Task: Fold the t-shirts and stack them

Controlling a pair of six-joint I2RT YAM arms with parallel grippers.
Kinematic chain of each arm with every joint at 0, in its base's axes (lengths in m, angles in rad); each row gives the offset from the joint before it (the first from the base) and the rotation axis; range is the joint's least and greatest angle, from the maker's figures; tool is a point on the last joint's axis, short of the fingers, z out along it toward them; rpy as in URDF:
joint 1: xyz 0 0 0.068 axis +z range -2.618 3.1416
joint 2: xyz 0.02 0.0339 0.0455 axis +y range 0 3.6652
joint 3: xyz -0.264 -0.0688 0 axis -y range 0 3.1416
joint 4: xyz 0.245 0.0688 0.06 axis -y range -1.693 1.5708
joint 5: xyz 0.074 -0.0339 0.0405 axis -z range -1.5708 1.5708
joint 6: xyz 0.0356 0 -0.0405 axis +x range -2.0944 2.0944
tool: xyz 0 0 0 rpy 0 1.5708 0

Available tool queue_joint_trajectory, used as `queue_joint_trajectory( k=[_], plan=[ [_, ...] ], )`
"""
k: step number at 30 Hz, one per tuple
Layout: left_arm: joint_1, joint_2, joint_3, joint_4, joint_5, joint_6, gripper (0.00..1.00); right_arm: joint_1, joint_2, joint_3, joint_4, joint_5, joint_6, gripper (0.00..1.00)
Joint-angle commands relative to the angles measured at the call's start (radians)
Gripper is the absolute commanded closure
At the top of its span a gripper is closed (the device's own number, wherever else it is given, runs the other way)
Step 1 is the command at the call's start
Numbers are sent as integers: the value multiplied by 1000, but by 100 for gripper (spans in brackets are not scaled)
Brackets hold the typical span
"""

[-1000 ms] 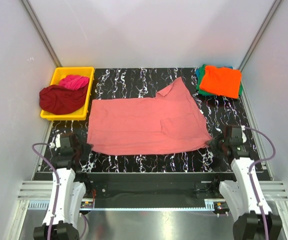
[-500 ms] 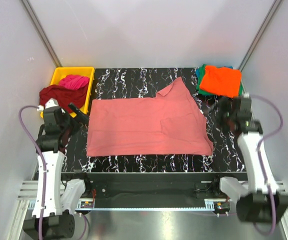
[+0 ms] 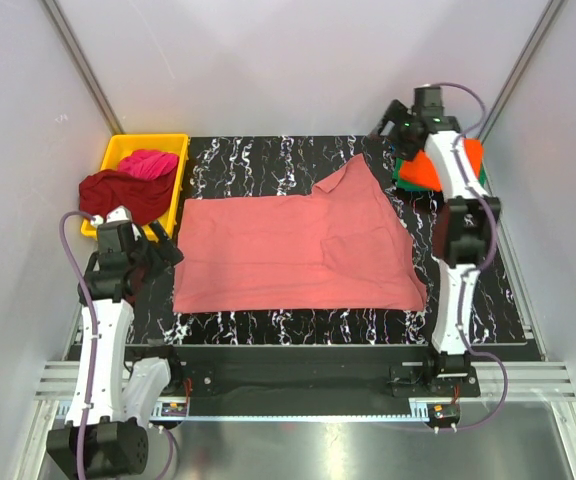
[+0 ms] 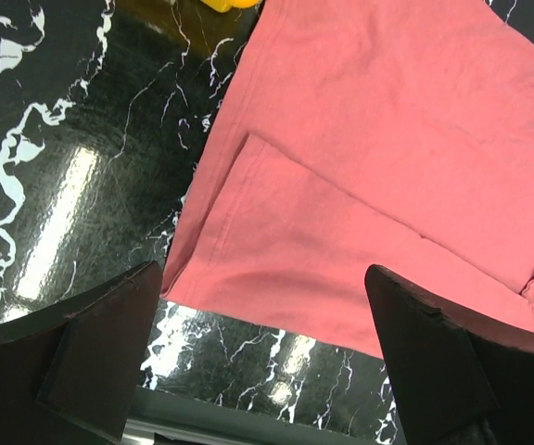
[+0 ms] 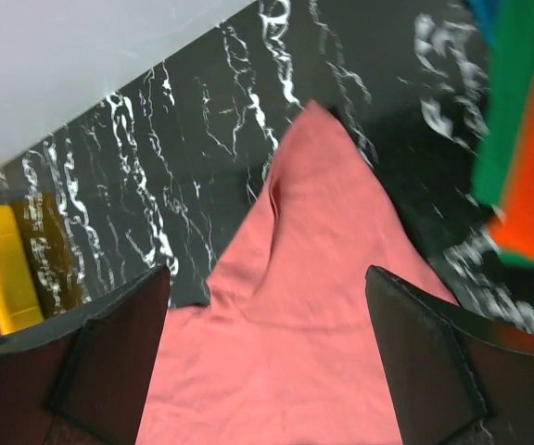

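The end of the back sleeve juts from the shirt's body, so next my right gripper needs to lower and shift to the left in the top view onto that sleeve's end.
A salmon-red t-shirt (image 3: 298,250) lies on the black marble table (image 3: 258,160), with its near side folded over and one sleeve pointing to the back. My left gripper (image 3: 160,250) is open and empty, above the table just left of the shirt's left edge. The left wrist view shows the shirt's near left corner (image 4: 360,185) between the open fingers (image 4: 100,357). My right gripper (image 3: 396,125) is open and empty, raised at the back right beside the folded stack (image 3: 446,165), orange on green. The right wrist view looks down on the shirt's back sleeve (image 5: 313,269).
A yellow bin (image 3: 173,200) at the back left holds a maroon shirt (image 3: 118,195) and a pink shirt (image 3: 148,160). The stack's orange and green edge (image 5: 527,176) shows at the right of the right wrist view. White walls enclose the table on three sides.
My right arm has swung up from the table's near right edge to the back right corner. My left arm rose from the near left edge and now sits by the shirt's left edge.
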Motion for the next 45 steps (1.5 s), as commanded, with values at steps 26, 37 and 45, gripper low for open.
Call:
queue_joint_trajectory(
  k=[26, 37, 45],
  plan=[
    [0, 4, 3, 58, 3, 25, 5, 132, 652, 643, 46, 100, -154, 26],
    [-1, 6, 3, 58, 7, 27, 5, 137, 655, 629, 45, 52, -119, 95],
    [0, 56, 6, 60, 9, 18, 6, 129, 514, 484, 79, 147, -195, 100]
  ],
)
